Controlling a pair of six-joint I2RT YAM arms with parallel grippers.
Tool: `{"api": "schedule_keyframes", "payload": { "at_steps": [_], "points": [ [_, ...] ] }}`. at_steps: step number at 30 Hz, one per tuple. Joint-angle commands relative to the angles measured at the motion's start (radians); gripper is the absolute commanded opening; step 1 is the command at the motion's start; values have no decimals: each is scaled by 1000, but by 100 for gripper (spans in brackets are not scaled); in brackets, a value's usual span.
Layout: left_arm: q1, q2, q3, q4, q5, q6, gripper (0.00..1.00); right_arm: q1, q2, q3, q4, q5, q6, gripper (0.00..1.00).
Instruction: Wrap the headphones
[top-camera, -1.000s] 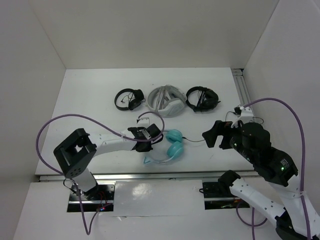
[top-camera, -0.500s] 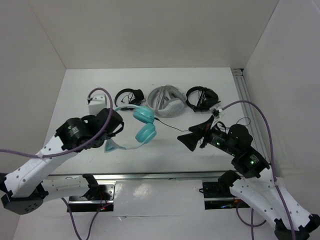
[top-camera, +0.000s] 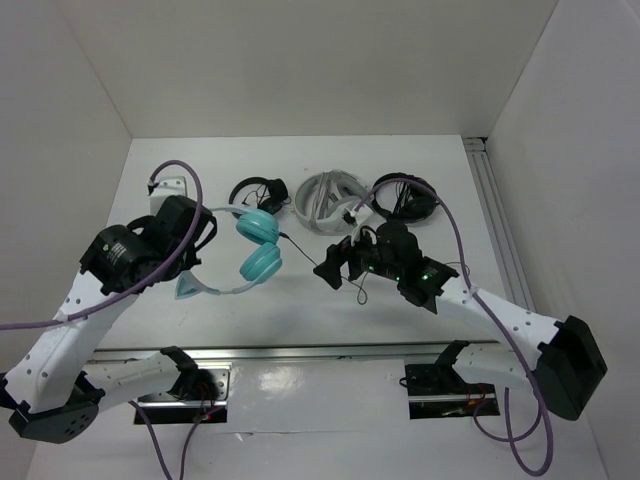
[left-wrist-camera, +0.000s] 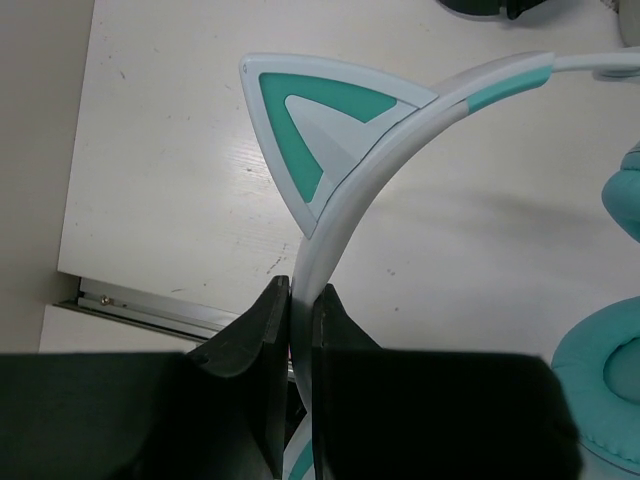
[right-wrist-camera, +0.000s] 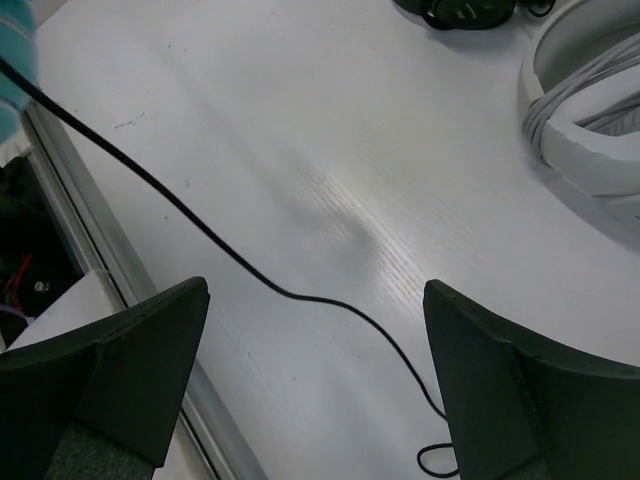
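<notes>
The thin black cable is still below the open fingers of my right gripper, so the gripper should next go down toward the tabletop and close on the piece of cable.
The teal headphones (top-camera: 260, 262) hang above the table at left centre, held by their pale mint headband (left-wrist-camera: 400, 130). My left gripper (top-camera: 203, 243) is shut on that headband just below one cat ear (left-wrist-camera: 310, 130); its midpoint shows in the left wrist view (left-wrist-camera: 302, 300). An ear cup (left-wrist-camera: 600, 400) shows at the right edge. The thin black cable (top-camera: 315, 250) runs from the cups rightward. My right gripper (top-camera: 335, 270) is open, its jaws wide apart, and the cable (right-wrist-camera: 250, 270) passes below them over the table without touching the fingers (right-wrist-camera: 130, 360).
At the back of the table lie small black headphones (top-camera: 258, 195), white-grey headphones (top-camera: 328, 200) and another black pair (top-camera: 405, 195). The white-grey pair (right-wrist-camera: 590, 120) is near my right gripper. A metal rail (top-camera: 490, 200) runs along the right side. The table's front edge (top-camera: 300, 350) is close.
My left arm has lifted the teal headphones and carried them left and back. My right gripper has moved left across the table and is now above the cable.
</notes>
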Motion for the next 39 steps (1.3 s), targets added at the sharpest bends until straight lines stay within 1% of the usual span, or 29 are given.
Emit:
{"api": "schedule_keyframes", "payload": {
  "at_steps": [1, 3, 6, 8, 10, 11, 13, 14, 16, 17, 19, 20, 22, 23, 25, 26, 27, 28, 29, 30, 31, 32, 33, 34, 36, 39],
  "points": [
    [57, -31, 67, 96, 68, 81, 0, 6, 57, 6, 171, -38, -60, 94],
    [68, -31, 78, 106, 77, 90, 0, 15, 69, -9, 228, -69, -48, 92],
    [79, -31, 88, 106, 98, 90, 0, 15, 97, -54, 308, -46, -38, 90],
    [89, -31, 111, 106, 127, 90, 0, 15, 153, -64, 328, -35, -38, 84],
    [98, -31, 125, 106, 140, 90, 0, -13, 200, -64, 374, -69, -38, 80],
    [98, -31, 137, 106, 140, 90, 0, -22, 247, -74, 416, -86, -38, 74],
    [108, -31, 148, 97, 140, 90, 0, -37, 292, -74, 463, -129, -23, 68],
    [108, -31, 148, 97, 149, 90, 0, -46, 336, -74, 484, -138, -12, 58],
    [108, -31, 148, 97, 149, 81, 0, -47, 373, -74, 510, -150, -3, 44],
    [108, -20, 148, 97, 140, 81, 0, -47, 396, -74, 520, -150, -3, 33],
    [108, -11, 148, 86, 131, 81, 0, -47, 396, -84, 542, -161, 8, 33],
    [108, -11, 148, 86, 117, 81, 0, -47, 396, -100, 543, -161, 8, 30],
    [108, -2, 148, 86, 86, 72, 0, -47, 369, -136, 555, -149, 8, 29],
    [117, -2, 138, 86, 76, 59, 0, -47, 356, -149, 564, -140, 8, 26],
    [117, 8, 128, 86, 56, 59, 0, -47, 309, -173, 537, -100, 17, 12],
    [117, 8, 118, 86, 42, 50, 0, -37, 291, -184, 512, -60, 17, 0],
    [117, 8, 98, 100, 42, 50, 0, -15, 271, -184, 477, 40, 17, 0],
    [117, 8, 84, 112, 14, 50, 0, 2, 222, -170, 434, 105, 5, 0],
    [117, 8, 67, 125, 3, 61, 0, 50, 193, -161, 337, 258, 5, 0],
    [117, -3, 47, 140, 3, 73, 0, 76, 160, -150, 287, 335, 5, 0],
    [108, -3, 3, 181, 3, 82, 0, 102, 87, -134, 242, 416, 5, 0],
    [99, -17, -19, 210, 37, 99, 0, 133, 51, -124, 160, 502, 17, 0],
    [77, -31, -67, 243, 66, 145, 0, 186, 16, -112, 123, 653, 17, 0],
    [66, -31, -92, 295, 110, 160, 0, 208, -42, -77, 40, 708, 31, 0],
    [22, -20, -138, 338, 143, 193, 0, 255, -78, -20, -49, 794, 31, 0],
    [-47, 34, -183, 347, 115, 193, 0, 314, -101, 102, -196, 856, 31, 0]
  ]
}}
